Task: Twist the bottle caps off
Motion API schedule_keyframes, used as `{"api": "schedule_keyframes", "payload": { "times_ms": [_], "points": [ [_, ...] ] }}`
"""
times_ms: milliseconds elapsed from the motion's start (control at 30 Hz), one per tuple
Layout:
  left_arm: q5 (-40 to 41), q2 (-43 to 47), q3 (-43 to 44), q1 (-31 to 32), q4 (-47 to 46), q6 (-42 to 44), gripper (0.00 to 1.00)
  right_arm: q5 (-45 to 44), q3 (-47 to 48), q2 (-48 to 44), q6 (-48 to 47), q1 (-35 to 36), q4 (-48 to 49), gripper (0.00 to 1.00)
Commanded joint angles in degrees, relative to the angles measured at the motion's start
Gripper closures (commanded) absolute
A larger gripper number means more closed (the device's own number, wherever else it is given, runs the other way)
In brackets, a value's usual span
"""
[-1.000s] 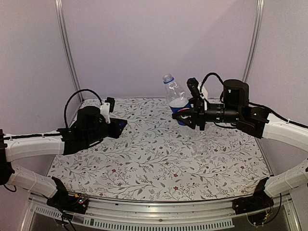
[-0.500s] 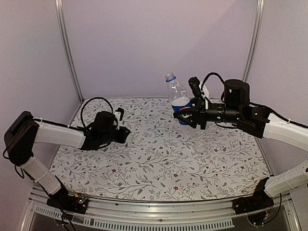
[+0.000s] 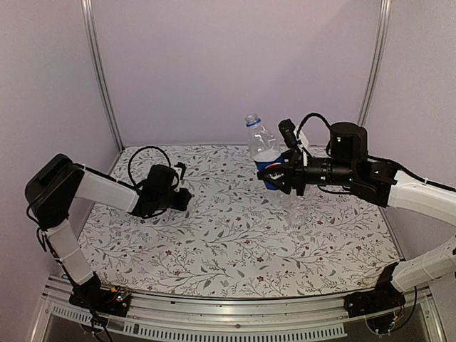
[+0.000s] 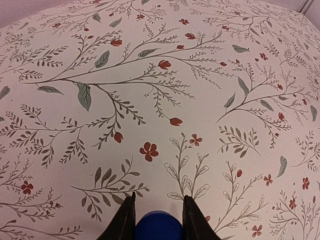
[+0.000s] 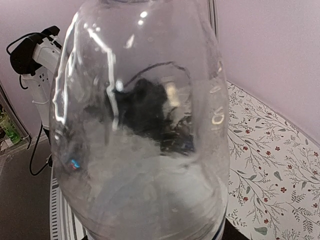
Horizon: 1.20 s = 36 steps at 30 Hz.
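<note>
I need to lower the blue cap with my left gripper next and then open it, because the cap is off the bottle's neck and still hangs above clear floral cloth.
In the left wrist view a solid blue bottle cap (image 4: 159, 227) sits pinched between the two black fingers of my left gripper (image 4: 159, 220), just above the floral cloth. From above, the left gripper (image 3: 184, 198) is low over the left part of the table. My right gripper (image 3: 276, 174) is shut on the blue-labelled band of a clear Pepsi bottle (image 3: 262, 146). It holds the bottle in the air, tilted, neck up and to the left. The neck (image 3: 251, 120) shows no blue cap. The bottle (image 5: 145, 125) fills the right wrist view and hides the right fingers.
A floral cloth (image 3: 235, 242) covers the table. Pale walls with metal posts (image 3: 100, 71) close in the back and sides. An aluminium rail (image 3: 235, 313) runs along the front edge, with both arm bases on it.
The left arm has folded, its elbow risen, and its gripper with the blue cap has dropped closer to the cloth. The right gripper and bottle have barely shifted.
</note>
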<state>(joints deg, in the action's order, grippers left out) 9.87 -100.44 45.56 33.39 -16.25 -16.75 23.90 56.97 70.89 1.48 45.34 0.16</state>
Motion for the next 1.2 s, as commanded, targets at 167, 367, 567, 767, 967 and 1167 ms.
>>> {"api": "schedule_keyframes", "payload": {
  "times_ms": [167,367,567,767,967,1167],
  "points": [
    [-2.68,-2.97,-2.22,1.67,-5.08,0.17,0.83,-0.13,-0.11,1.60,0.27,-0.67,1.82,0.52],
    [-2.62,-4.37,-4.16,2.34,-6.25,-0.64,0.82,0.69,-0.10,3.11,0.54,-0.78,2.21,0.52],
    [-3.07,-4.82,-4.84,2.39,-7.40,-0.52,0.78,0.53,-0.10,4.22,0.72,-0.91,2.13,0.52],
    [-4.08,-2.56,-6.25,2.48,-6.69,-0.44,0.53,0.53,-0.10,4.64,0.55,-0.99,2.04,0.52],
    [-5.11,6.33,-7.05,2.94,-3.11,-1.57,0.33,0.52,-0.33,5.27,0.55,-1.13,2.38,0.52],
    [-13.37,19.48,-3.98,5.30,1.53,-2.35,0.29,3.06,-0.43,7.59,0.37,-1.21,3.11,0.52]
  ]
}}
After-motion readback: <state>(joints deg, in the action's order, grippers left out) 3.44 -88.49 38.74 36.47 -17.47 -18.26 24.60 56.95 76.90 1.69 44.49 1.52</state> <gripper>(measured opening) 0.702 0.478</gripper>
